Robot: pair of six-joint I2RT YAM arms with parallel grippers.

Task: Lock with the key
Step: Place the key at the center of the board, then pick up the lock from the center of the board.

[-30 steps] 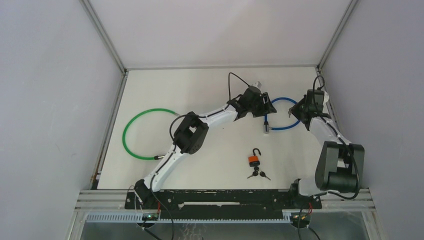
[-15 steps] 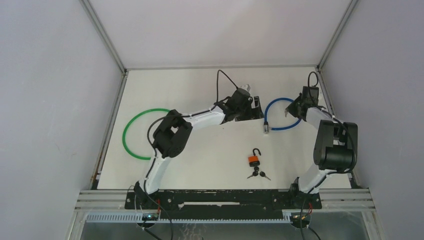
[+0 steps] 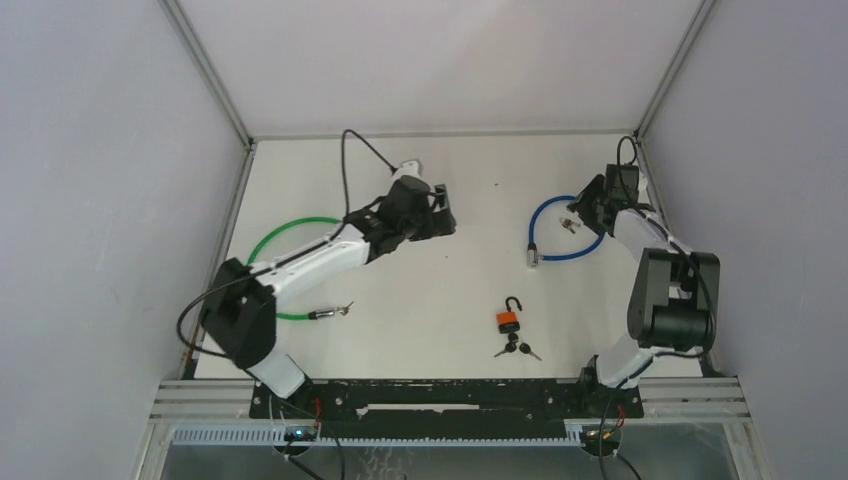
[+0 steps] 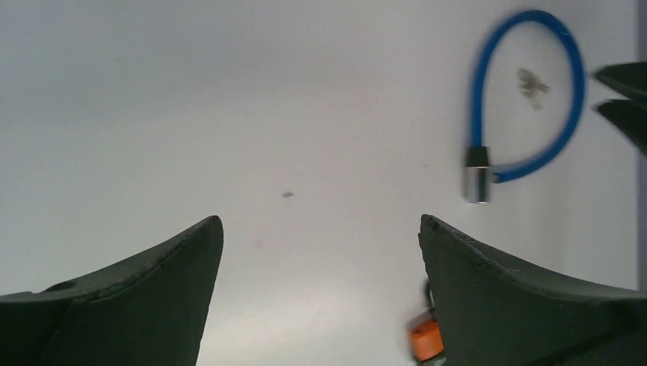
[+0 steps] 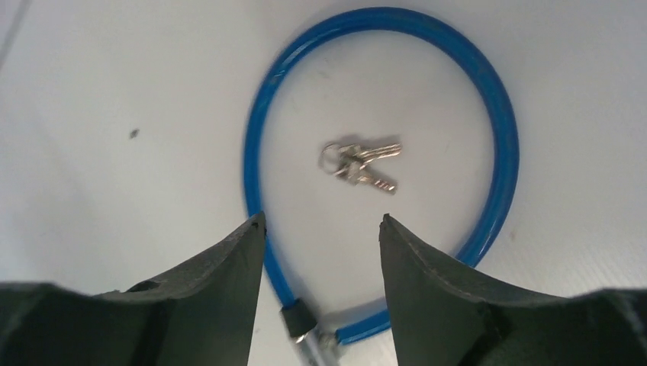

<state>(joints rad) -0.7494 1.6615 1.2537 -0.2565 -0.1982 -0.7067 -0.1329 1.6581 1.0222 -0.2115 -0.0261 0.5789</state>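
Note:
My left gripper will next move back and down onto the green cable [image 3: 296, 317] beside its near metal end, since the blue cable's ends already meet.
A blue cable lock [image 3: 533, 225] lies in a loop at the right back of the table, its ends meeting at a silver barrel [image 4: 478, 175]. A small bunch of silver keys [image 5: 358, 164] lies loose inside the loop [image 5: 503, 130]. My right gripper [image 5: 322, 221] hovers open above the loop's back right side, holding nothing; from above it [image 3: 577, 214] sits by the keys [image 3: 570, 224]. My left gripper [image 3: 441, 216] stands wide open and empty over bare table left of the blue cable [image 4: 526, 91]. Its wrist view shows nothing between its tips [image 4: 319, 225].
An orange padlock [image 3: 509, 320] with its shackle open lies near the front, black keys [image 3: 516, 350] beside it. A green cable loop [image 3: 252, 275] lies at the left under the left arm, its metal end [image 3: 330, 313] pointing right. Walls close in both sides.
The left arm has swung left, away from the blue cable, opening fully. The right gripper went from shut to open, and the silver keys now lie loose inside the blue loop.

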